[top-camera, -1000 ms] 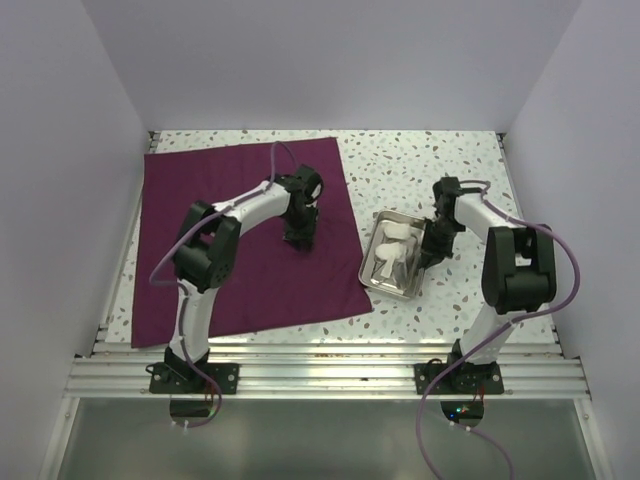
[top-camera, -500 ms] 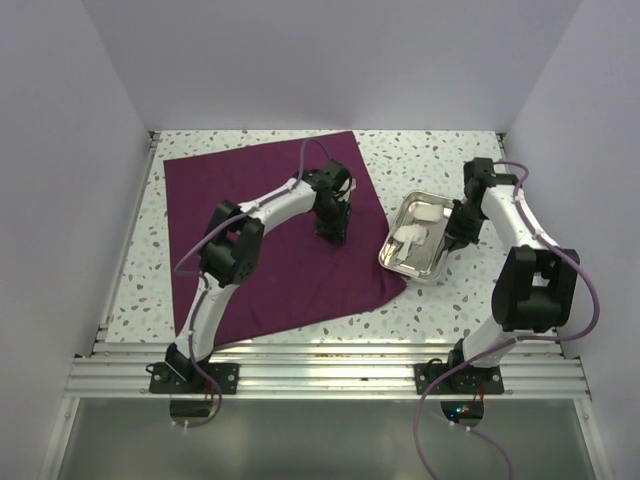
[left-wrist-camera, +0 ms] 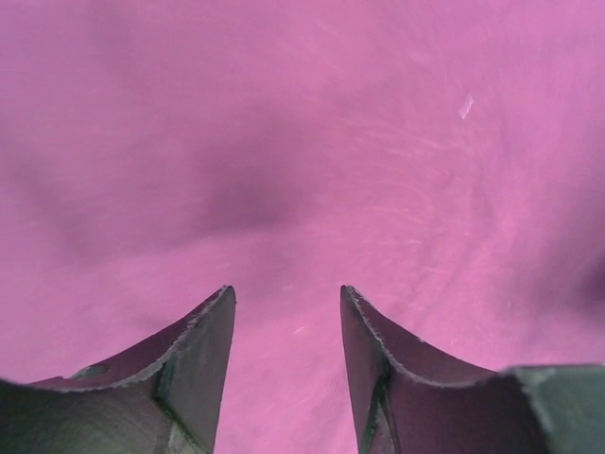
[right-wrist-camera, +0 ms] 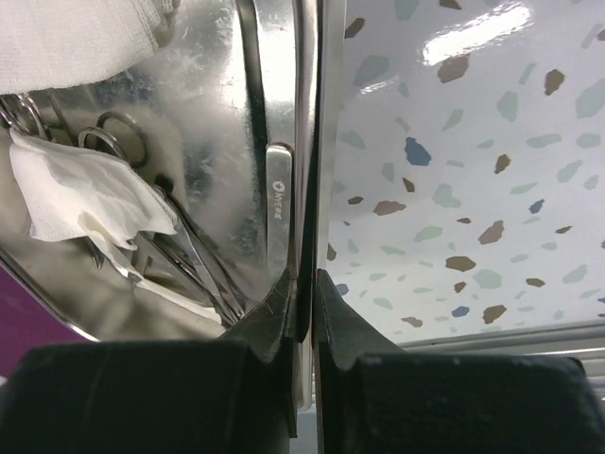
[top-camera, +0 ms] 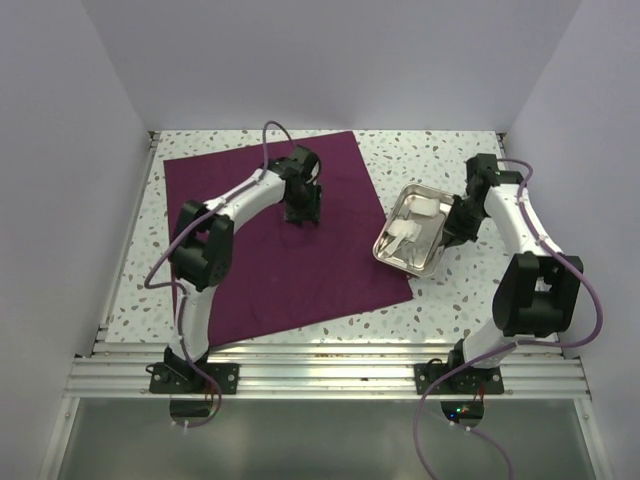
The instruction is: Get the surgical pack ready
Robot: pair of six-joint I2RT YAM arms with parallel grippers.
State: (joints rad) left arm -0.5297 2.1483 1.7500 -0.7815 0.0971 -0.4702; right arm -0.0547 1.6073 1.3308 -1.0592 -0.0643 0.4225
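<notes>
The right gripper needs to carry the tray (top-camera: 392, 258) to the left in the top view next and let go of it on the cloth's middle (top-camera: 284, 240), since only the tray's near corner is over the cloth.
The maroon cloth (top-camera: 260, 270) lies spread flat on the left half of the table. My left gripper (top-camera: 301, 212) hovers close over its far middle. In the left wrist view its jaws (left-wrist-camera: 288, 293) stand open, with only cloth (left-wrist-camera: 378, 142) between them. The steel tray (top-camera: 392, 258) sits skewed to the right of the cloth, its near left corner over the cloth's right edge. My right gripper (top-camera: 455, 228) is shut on its right rim, seen edge-on between the fingers (right-wrist-camera: 307, 274). Inside the tray (right-wrist-camera: 274, 113) lie white gauze pads (right-wrist-camera: 85, 199) and scissors (right-wrist-camera: 118, 142) with other thin steel instruments.
Bare speckled tabletop (top-camera: 440, 160) lies behind and to the right of the tray. White walls close in the left, back and right sides. An aluminium rail (top-camera: 320, 375) carrying both arm bases runs along the near edge.
The cloth has slid right and turned, its near right corner now lying clear in front of the tray. My left gripper drew back left and opened wider. The right gripper carried the tray right and turned it.
</notes>
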